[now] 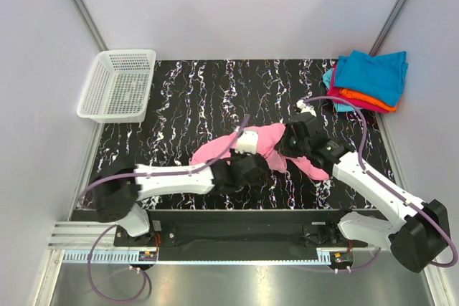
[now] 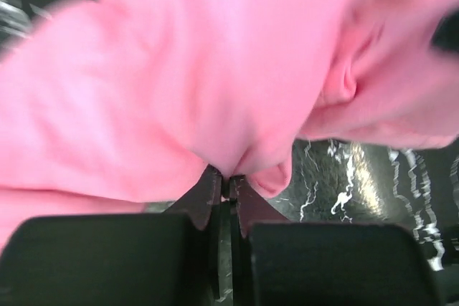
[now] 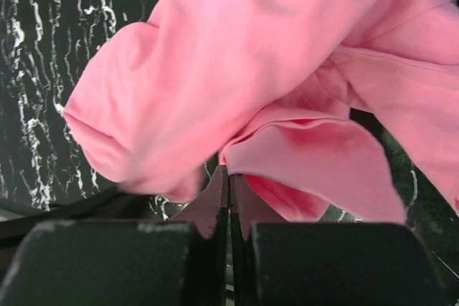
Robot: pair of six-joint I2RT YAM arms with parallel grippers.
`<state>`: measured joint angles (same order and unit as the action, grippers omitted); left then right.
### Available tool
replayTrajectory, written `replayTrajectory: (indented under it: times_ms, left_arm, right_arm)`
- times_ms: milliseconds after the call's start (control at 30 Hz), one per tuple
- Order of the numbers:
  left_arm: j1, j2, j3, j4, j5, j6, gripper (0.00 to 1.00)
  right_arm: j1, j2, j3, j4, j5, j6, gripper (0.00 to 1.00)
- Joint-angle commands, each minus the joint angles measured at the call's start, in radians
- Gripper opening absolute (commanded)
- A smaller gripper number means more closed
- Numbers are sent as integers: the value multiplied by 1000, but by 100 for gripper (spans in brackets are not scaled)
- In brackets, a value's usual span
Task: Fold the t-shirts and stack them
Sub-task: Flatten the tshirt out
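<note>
My left gripper will next rise outward toward the white basket, then let go of the cloth high above the tabletop, as the pink shirt lies bunched up.
The pink t-shirt (image 1: 269, 136) lies bunched on the black marbled table (image 1: 186, 98), between my two arms. My left gripper (image 1: 251, 166) is at its near edge and, in the left wrist view, is shut (image 2: 226, 180) on a pinch of the pink cloth (image 2: 186, 77). My right gripper (image 1: 292, 141) is at the shirt's right side. In the right wrist view it is shut (image 3: 229, 175) on a fold of the same cloth (image 3: 237, 55), which hangs in loose folds over its tips. Folded t-shirts are stacked at the back right, teal (image 1: 371, 75) over orange (image 1: 367, 99) and magenta (image 1: 337, 94).
A white plastic mesh basket (image 1: 118, 84) stands at the back left corner of the table. Purple cables run along both arms. Pale walls close in the table on three sides.
</note>
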<state>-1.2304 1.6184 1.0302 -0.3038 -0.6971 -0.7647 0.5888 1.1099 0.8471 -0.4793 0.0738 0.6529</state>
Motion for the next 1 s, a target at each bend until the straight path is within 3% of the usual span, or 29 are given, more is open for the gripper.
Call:
replayTrajectory:
  times_ms: [0,133,267,467,600,967]
  left_arm:
    - [11,-190,21,-147,-197,4,0]
    - [55,-446,59,-248,-280,79,0]
    - [159,-605,128,-281,-294,250,0]
    - [269,-669,306,-305,-308,458,0]
    - [308,-675,422,-339,-337,510,0]
    - [434,-755,416,-340,-462,550,1]
  right_arm:
    - [-3,-53,70,-53,113,-35,0]
    - [-15,-90,156,-151,182,-93,0]
    - [-32,-107,285,-272,271,-154,0]
    - [-41,-117,571,-373,441,-271,0]
    - [-43,-124,685,-413,540,-344,0]
    - [-43,-176,788,-440,787,-440,0]
